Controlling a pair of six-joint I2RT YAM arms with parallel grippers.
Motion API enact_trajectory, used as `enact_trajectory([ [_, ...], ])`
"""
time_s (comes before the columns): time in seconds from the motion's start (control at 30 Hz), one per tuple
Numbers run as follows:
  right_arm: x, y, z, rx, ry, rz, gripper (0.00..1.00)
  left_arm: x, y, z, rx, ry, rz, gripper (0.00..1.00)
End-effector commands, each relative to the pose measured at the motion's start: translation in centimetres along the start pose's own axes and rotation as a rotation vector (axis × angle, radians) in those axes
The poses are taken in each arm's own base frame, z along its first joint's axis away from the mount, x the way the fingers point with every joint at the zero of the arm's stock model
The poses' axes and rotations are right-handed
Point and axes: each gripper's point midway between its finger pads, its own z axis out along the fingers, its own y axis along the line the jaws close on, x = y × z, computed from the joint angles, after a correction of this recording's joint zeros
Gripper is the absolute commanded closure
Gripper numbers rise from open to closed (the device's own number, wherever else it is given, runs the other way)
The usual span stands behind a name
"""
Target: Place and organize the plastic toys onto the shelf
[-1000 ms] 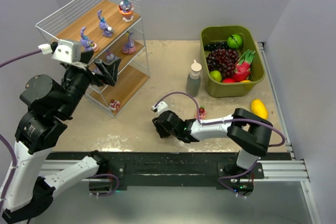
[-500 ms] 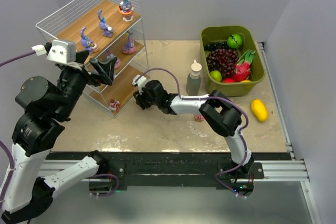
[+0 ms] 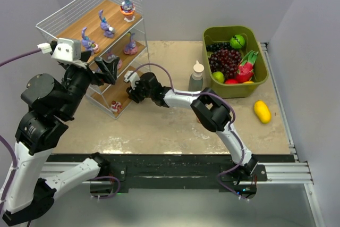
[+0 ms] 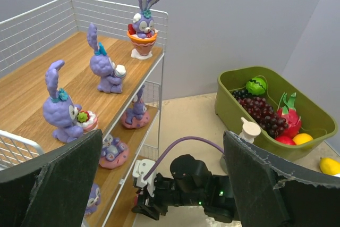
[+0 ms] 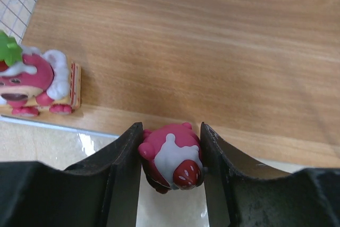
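Note:
The red-and-white cake-like toy still hangs over the bottom board's front edge, so my right gripper needs to move it farther in onto empty wood before opening.
The shelf stands at the back left. Three purple bunny toys stand on its top board and more on pink bases on the middle board. My right gripper reaches to the bottom tier. In the right wrist view it is shut on a red-and-white cake-like toy, held at the front edge of the bottom board. Another red-and-white toy sits on that board to the left. My left gripper is open and empty, hovering beside the shelf above the right gripper.
An olive-green bin of fake fruit stands at the back right. A small bottle stands left of it and a yellow lemon lies in front of it. My right arm stretches across the table's middle.
My right arm has swung from the table's middle to the left and back, carrying the red-and-white toy to the shelf's bottom tier. My left gripper has barely moved.

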Motion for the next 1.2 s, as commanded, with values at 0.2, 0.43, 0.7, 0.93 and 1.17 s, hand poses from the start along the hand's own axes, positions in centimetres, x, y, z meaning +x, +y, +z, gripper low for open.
enact_trajectory([
  [0.2, -5.7, 0.2, 1.9, -0.039, -0.158, -0.031, 0.69, -1.1, 0.3, 0.4, -0.015, -0.031, 0.025, 0.00],
  [0.43, -5.8, 0.2, 2.6, -0.027, -0.173, 0.024, 0.68, -1.0, 0.5, 0.2, -0.023, -0.029, 0.025, 0.00],
  [0.7, -5.9, 1.3, 3.3, -0.045, -0.151, 0.030, 0.64, -0.8, 0.7, 0.0, -0.029, -0.026, 0.028, 0.00],
  [0.93, -5.3, 1.3, 3.9, -0.005, -0.115, 0.039, 0.60, -1.0, 0.8, -0.4, -0.029, -0.038, 0.021, 0.00],
  [1.17, -4.9, 1.0, 3.5, 0.027, -0.096, 0.045, 0.57, -1.1, 0.8, -0.5, -0.031, -0.041, 0.020, 0.00],
])
